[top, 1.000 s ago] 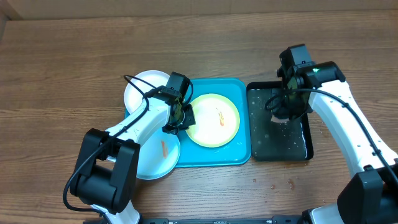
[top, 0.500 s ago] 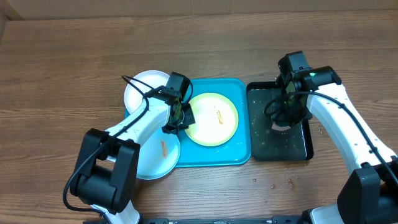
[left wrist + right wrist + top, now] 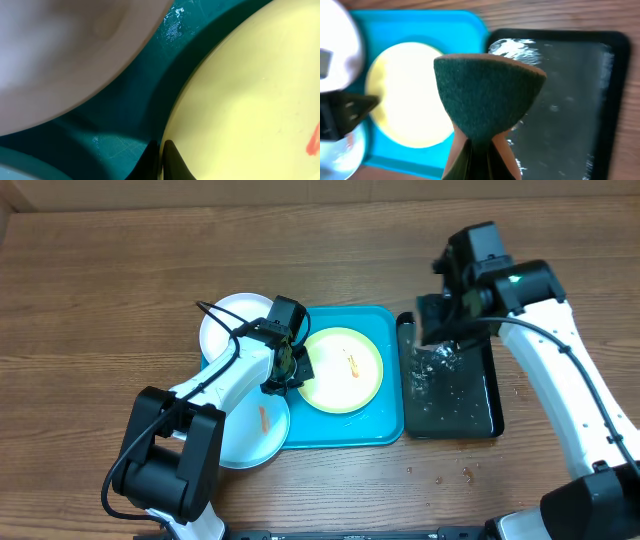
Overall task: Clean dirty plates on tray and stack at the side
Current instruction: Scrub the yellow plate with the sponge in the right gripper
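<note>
I need to wipe the orange smear off the yellow-green plate [image 3: 342, 372] with my right gripper, then bring the sponge down onto the tray's middle [image 3: 453, 380] and let go of it, as the black tray is below.
The yellow-green plate [image 3: 342, 372] lies on the turquoise tray [image 3: 345, 430], with a small orange smear near its centre. My left gripper [image 3: 289, 372] is shut on its left rim; the left wrist view shows the fingers [image 3: 161, 162] pinching the yellow edge [image 3: 240, 100]. The white plate [image 3: 228, 322] sits on the tray's upper left. The pale blue plate [image 3: 250, 430], with an orange smear, sits at the tray's lower left. My right gripper [image 3: 475, 155] is shut on a sponge [image 3: 487, 92] with a green scouring face and holds it above the black tray [image 3: 450, 405], near its left part.
The black tray [image 3: 570, 100] stands right of the turquoise tray and is wet with droplets. A few small specks lie on the wooden table [image 3: 450, 475] in front of it.
My right gripper has lifted the sponge off the black tray and moved it up and left towards the turquoise tray. The left arm and the plates have not moved.
</note>
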